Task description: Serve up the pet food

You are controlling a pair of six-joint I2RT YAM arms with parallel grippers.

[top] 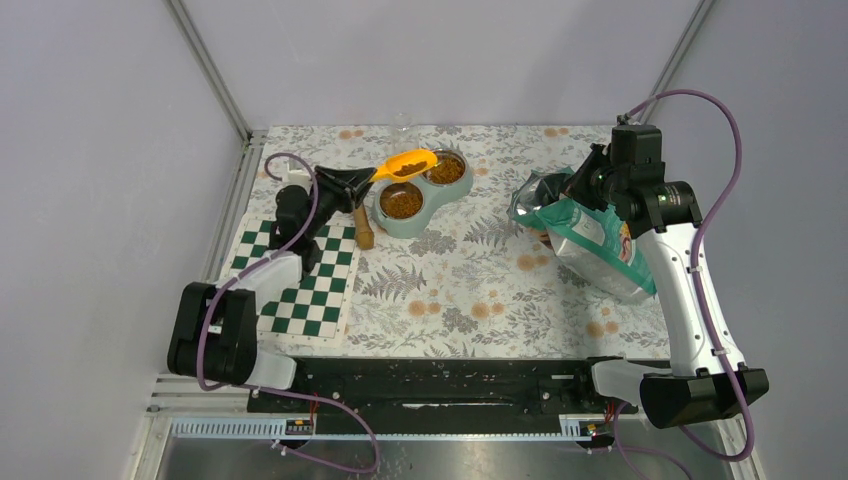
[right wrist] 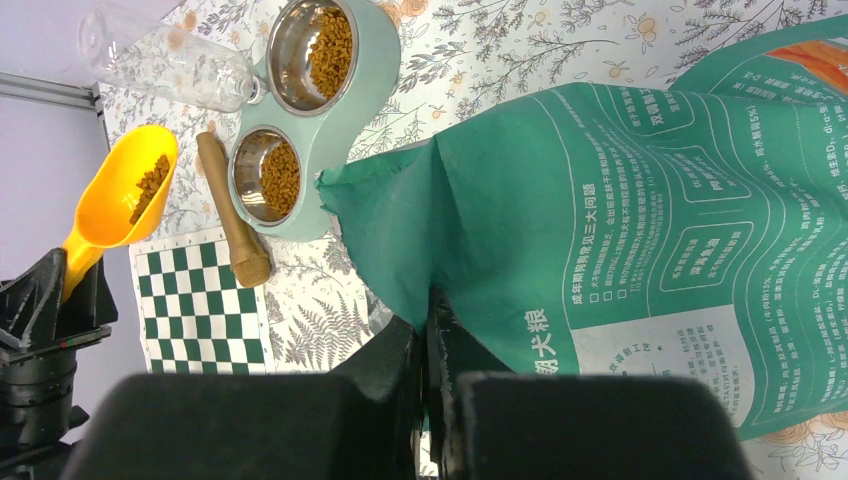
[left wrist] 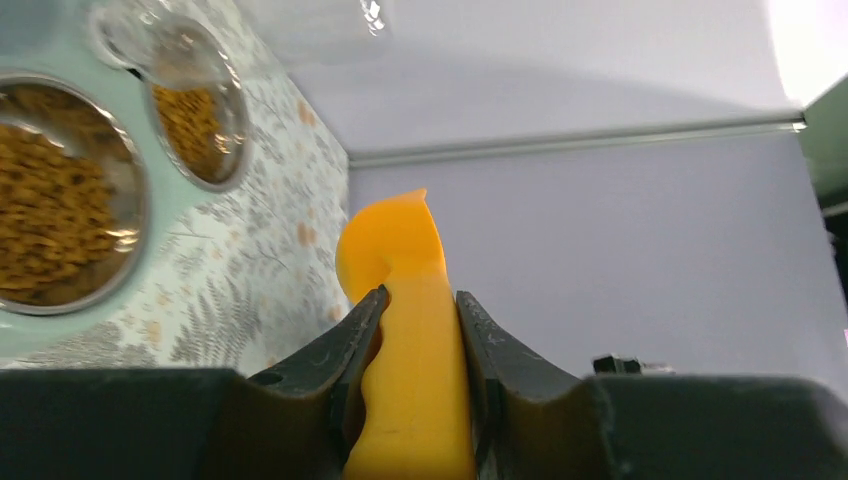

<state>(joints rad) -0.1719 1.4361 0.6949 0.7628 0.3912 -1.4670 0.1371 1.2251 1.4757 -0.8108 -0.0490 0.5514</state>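
Observation:
My left gripper should release the scoop (top: pixel 407 163) back and down, nearer my base, on the tabletop (top: pixel 406 306) beside the checkered mat.
Brown kibble, the pet food (top: pixel 401 202), fills both steel bowls of a pale green double feeder (top: pixel 418 223); it shows in the left wrist view (left wrist: pixel 55 215) and the right wrist view (right wrist: pixel 279 177). My left gripper (top: pixel 358 183) is shut on the handle of an orange scoop (top: pixel 407 163) (left wrist: pixel 412 330), which holds some kibble (right wrist: pixel 150 185) above the feeder's far bowl. My right gripper (top: pixel 592 180) (right wrist: pixel 430 305) is shut on the top edge of the teal bag (top: pixel 590 235) (right wrist: pixel 620 200), which stands at the right.
A wooden pestle-like stick (top: pixel 361 227) lies left of the feeder. A green-and-white checkered mat (top: pixel 305 290) lies at the near left. A clear plastic bottle (right wrist: pixel 165 60) stands upside down at the feeder's back, near the back wall.

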